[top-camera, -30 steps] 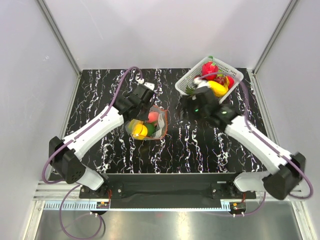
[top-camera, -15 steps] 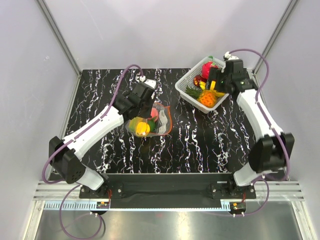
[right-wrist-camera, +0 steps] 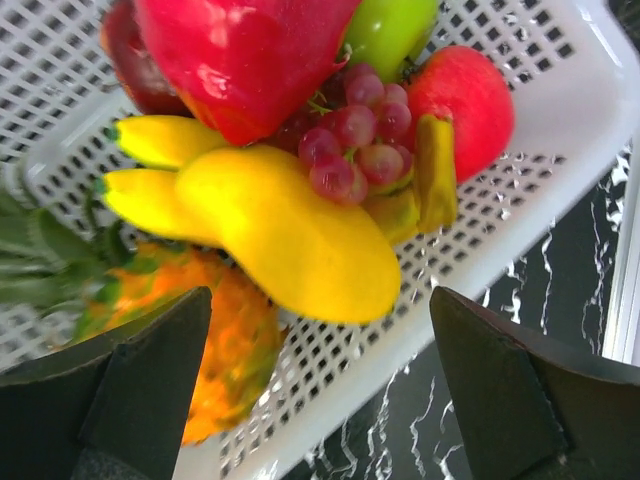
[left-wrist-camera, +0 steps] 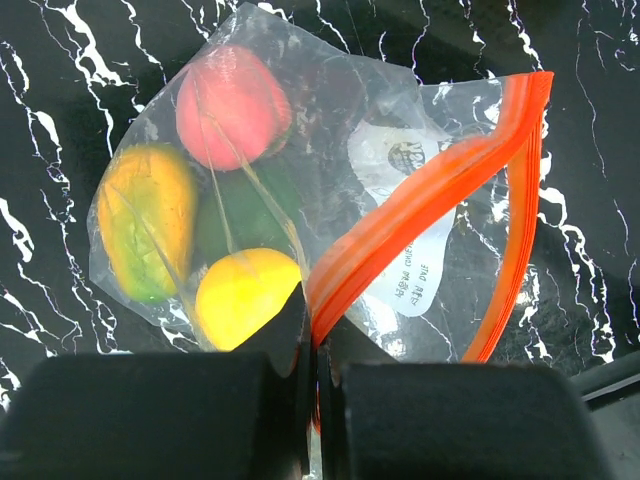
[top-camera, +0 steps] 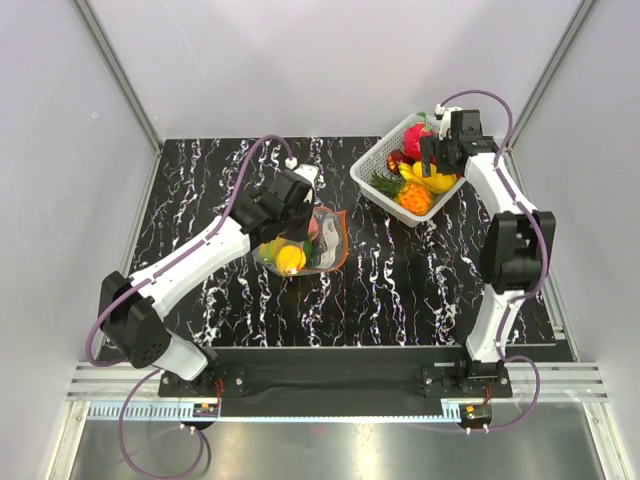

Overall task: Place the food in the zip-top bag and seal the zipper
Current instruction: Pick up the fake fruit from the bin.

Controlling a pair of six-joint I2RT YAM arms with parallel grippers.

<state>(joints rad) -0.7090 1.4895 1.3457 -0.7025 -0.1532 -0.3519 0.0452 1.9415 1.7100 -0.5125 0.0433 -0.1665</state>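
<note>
The robot's right gripper will go down into the basket next, with its open fingers on both sides of the fruit, because the yellow fruit lies on top of the bananas below those fingers.
The clear zip-top bag lies at mid table and holds several toy foods: a pink-red one, an orange-green one, a dark green one and a yellow one. Its red-orange zipper gapes open. My left gripper is shut on the zipper strip at the mouth's near end; it also shows in the top view. My right gripper is open and empty above the white basket, over a yellow fruit, an orange one, grapes and red pieces.
The white slotted basket stands at the back right, near the table's far edge and right wall. Grey enclosure walls ring the black marbled table. The right arm stretches straight back along the right side.
My right arm has swung from mid table back to the basket and now hovers open over it. The left gripper holds the bag, which has shifted slightly.
</note>
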